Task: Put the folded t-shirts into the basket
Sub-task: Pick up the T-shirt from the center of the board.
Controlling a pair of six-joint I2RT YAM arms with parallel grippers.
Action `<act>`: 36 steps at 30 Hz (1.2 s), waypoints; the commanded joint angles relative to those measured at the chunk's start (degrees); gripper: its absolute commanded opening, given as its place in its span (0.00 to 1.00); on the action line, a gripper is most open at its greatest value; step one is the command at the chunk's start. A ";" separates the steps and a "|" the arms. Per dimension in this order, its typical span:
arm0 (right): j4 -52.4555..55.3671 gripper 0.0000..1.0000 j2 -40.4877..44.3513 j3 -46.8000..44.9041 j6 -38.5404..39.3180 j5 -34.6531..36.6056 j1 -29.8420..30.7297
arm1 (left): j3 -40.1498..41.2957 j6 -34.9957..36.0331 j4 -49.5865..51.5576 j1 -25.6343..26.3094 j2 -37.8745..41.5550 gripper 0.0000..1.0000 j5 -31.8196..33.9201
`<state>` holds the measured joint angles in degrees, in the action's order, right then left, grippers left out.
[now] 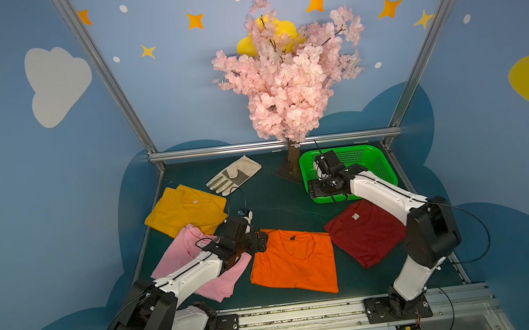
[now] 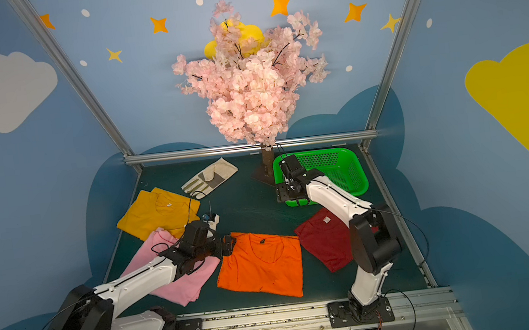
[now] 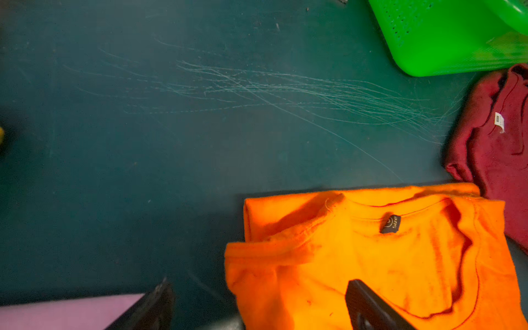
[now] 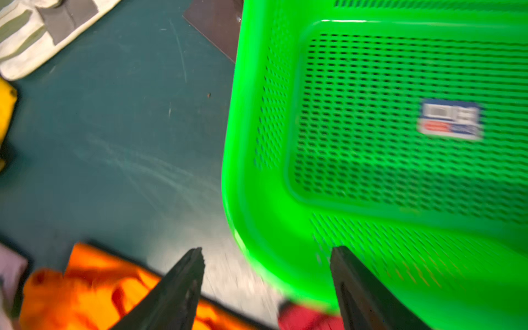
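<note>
My right gripper should move back and down onto the orange t-shirt's far corner by the dark red shirt (image 1: 324,236) next, because that corner is below and behind my right gripper.
Four folded t-shirts lie on the dark green table in both top views: mustard yellow (image 1: 187,210), light pink (image 1: 178,253), bright orange (image 1: 294,260) and dark red (image 1: 365,232). The green mesh basket (image 1: 381,159) stands at the back right with only a sticker on its floor. My left gripper (image 1: 260,240) is open, low at the orange shirt's (image 3: 371,257) far-left corner, and that corner lies between its jaws (image 3: 263,288). My right gripper (image 4: 268,253) is open with nothing in it, over the basket's (image 4: 237,143) near-left corner.
A beige-and-grey work glove (image 1: 234,175) lies at the back, left of a pink blossom tree (image 1: 287,78) whose flat base (image 1: 288,175) touches the basket's left side. Metal frame rails border the table. The dark red shirt lies just in front of the basket.
</note>
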<state>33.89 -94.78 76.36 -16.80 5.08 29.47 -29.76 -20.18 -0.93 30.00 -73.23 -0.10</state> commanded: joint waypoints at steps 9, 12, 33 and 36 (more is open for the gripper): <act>2.25 0.72 23.33 -27.26 -10.25 -5.43 10.02 | -8.79 7.00 9.53 -0.20 -7.65 0.94 -9.22; -0.31 0.69 26.61 -33.27 -14.09 -5.64 11.29 | -8.36 6.74 8.62 -0.21 -7.54 0.95 -11.28; -22.74 0.54 16.04 -43.75 -20.99 -5.55 11.44 | -10.88 8.56 10.45 -2.57 -14.41 0.92 -16.56; -24.85 0.51 13.44 -42.82 -21.00 -5.73 11.48 | -11.26 8.69 10.27 -2.69 -16.20 0.88 -17.72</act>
<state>14.41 -77.78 33.50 -37.15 -0.45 40.71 -40.23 -12.58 8.43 27.35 -87.37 -14.76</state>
